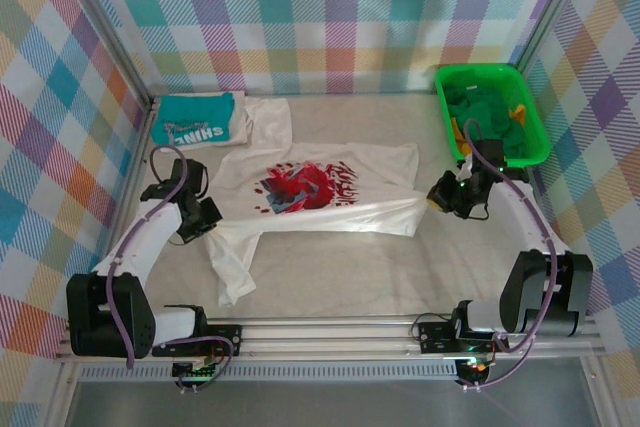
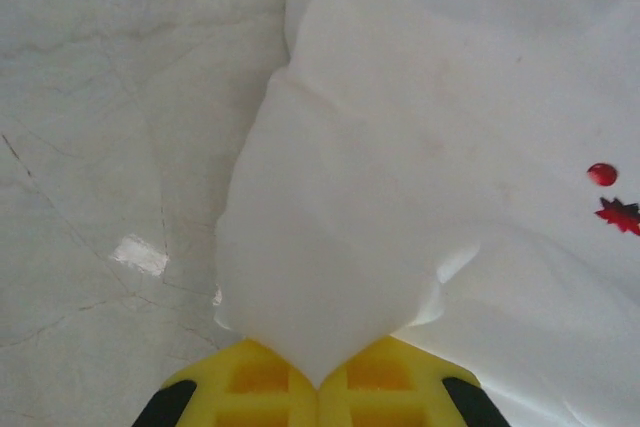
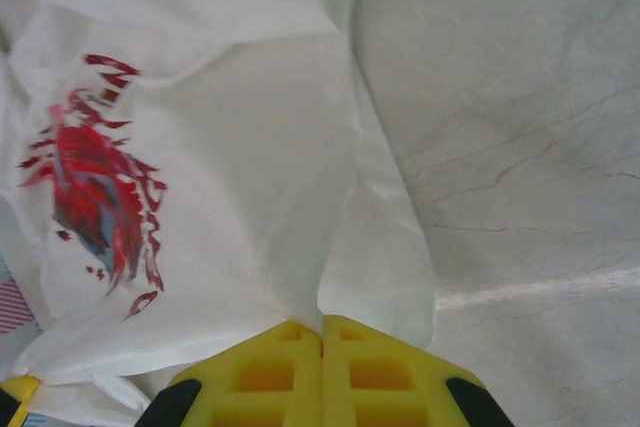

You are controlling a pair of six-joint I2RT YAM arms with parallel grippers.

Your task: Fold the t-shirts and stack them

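Note:
I will pull my right gripper back and down toward the bare tabletop and let go of the cloth, since the shirt's near edge hangs lifted between both grippers.
The white t-shirt (image 1: 320,192) with a red-and-dark chest print lies spread across the middle of the table, partly lifted between both grippers. My left gripper (image 1: 205,219) is shut on its left edge; white cloth (image 2: 340,247) rises straight out of the closed yellow jaws. My right gripper (image 1: 437,197) is shut on the shirt's right edge, the fabric (image 3: 320,207) pinched between its jaws, with the red print (image 3: 95,182) to the left. The teal t-shirt (image 1: 195,119) with white lettering lies folded at the back left, touching the white one's far edge.
A green plastic basket (image 1: 497,77) holding green and orange cloth stands at the back right, just behind the right arm. Checkered walls close in the table on three sides. Bare pale tabletop (image 1: 340,277) lies in front of the shirt.

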